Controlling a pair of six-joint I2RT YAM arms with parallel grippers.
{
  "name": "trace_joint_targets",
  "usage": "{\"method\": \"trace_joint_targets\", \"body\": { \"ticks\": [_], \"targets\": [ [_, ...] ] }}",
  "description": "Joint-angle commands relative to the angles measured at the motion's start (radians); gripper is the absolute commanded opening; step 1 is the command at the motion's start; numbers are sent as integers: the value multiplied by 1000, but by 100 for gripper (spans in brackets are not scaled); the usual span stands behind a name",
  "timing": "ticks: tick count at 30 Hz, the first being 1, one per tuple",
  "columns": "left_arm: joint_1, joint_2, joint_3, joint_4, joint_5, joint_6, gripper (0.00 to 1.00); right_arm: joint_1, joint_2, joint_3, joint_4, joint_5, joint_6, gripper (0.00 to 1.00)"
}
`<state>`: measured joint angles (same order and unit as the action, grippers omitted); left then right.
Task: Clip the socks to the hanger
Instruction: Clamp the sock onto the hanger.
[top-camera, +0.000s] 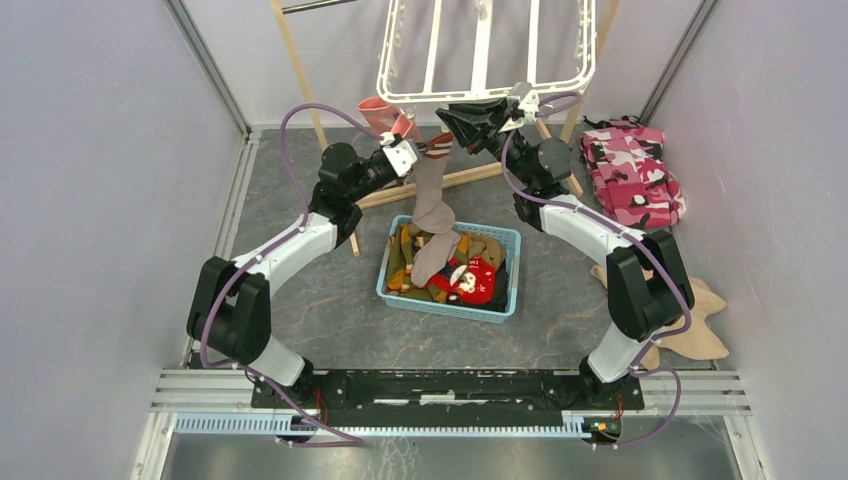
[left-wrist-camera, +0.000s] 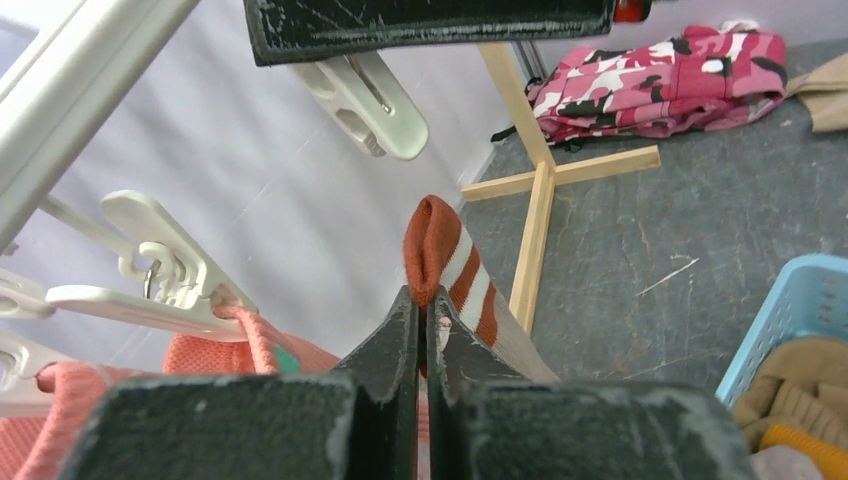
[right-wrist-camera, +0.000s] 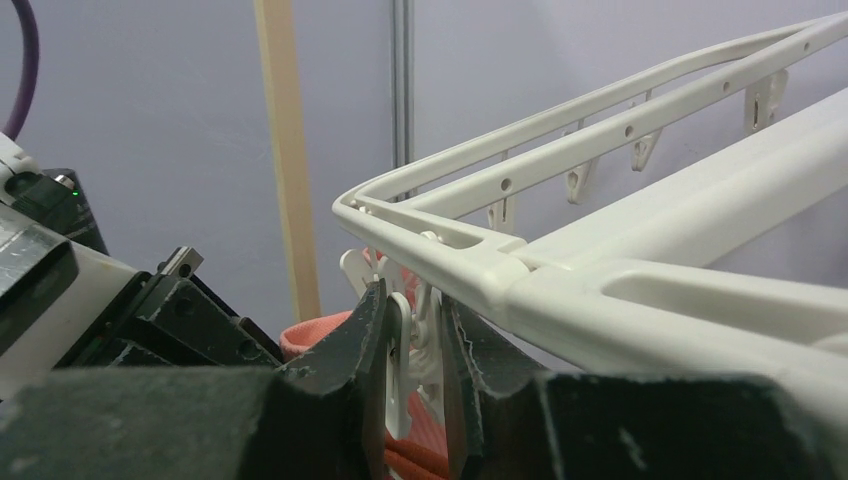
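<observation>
My left gripper lifts up to the lower end of the white clip next and releases the striped cuff there, because the clip still sits above it.
The white hanger (top-camera: 480, 60) hangs at the back, its corner close in the right wrist view (right-wrist-camera: 600, 270). My left gripper (left-wrist-camera: 425, 305) is shut on the red-white striped cuff of a grey-brown sock (left-wrist-camera: 455, 265). That sock (top-camera: 432, 200) hangs above the basket. My right gripper (right-wrist-camera: 412, 310) is shut on a white clip (right-wrist-camera: 400, 340) at the hanger's corner. The same clip (left-wrist-camera: 365, 100) shows above the cuff, apart from it. A salmon-pink sock (left-wrist-camera: 240, 350) hangs from a neighbouring clip (left-wrist-camera: 160, 260).
A blue basket (top-camera: 395, 285) below holds several socks, one bright red (top-camera: 470, 280). Pink camouflage cloth (top-camera: 630, 170) lies at the right, a tan garment (top-camera: 700, 320) nearer. The wooden stand (top-camera: 300, 70) rises behind, its foot (left-wrist-camera: 545, 190) on the floor.
</observation>
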<state>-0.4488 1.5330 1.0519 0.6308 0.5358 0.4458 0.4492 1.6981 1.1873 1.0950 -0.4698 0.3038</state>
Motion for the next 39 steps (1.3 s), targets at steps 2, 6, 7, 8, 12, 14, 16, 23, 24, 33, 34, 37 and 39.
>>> {"method": "trace_joint_targets", "body": {
  "ticks": [2, 6, 7, 8, 12, 14, 16, 23, 24, 33, 34, 37, 39],
  "targets": [
    [47, 26, 61, 42, 165, 160, 2, 0, -20, 36, 60, -72, 33, 2],
    [68, 44, 102, 20, 257, 134, 2, 1, -14, 42, 62, -83, 35, 1],
    [69, 52, 111, 21, 268, 128, 2, -1, -12, 44, 63, -84, 35, 1],
    [69, 55, 115, 26, 277, 117, 2, -2, -11, 45, 64, -85, 36, 2],
    [71, 72, 121, 78, 312, 64, 2, -2, -9, 47, 66, -87, 39, 1],
    [71, 75, 120, 85, 322, 58, 2, -2, -9, 47, 65, -86, 40, 1],
    [72, 78, 119, 97, 326, 46, 2, -4, -8, 50, 65, -90, 38, 1],
    [84, 96, 115, 211, 333, -58, 2, -6, -6, 46, 65, -99, 39, 1],
    [84, 99, 115, 229, 335, -73, 2, -8, -6, 46, 65, -101, 41, 1],
    [97, 130, 126, 333, 346, -195, 2, -11, -6, 45, 65, -109, 42, 1],
    [97, 132, 127, 339, 346, -207, 2, -12, -6, 46, 66, -108, 41, 1],
    [96, 134, 126, 368, 350, -245, 2, -13, -6, 43, 66, -109, 41, 1],
    [97, 136, 128, 385, 354, -273, 2, -14, -7, 44, 64, -109, 41, 1]
  ]
}}
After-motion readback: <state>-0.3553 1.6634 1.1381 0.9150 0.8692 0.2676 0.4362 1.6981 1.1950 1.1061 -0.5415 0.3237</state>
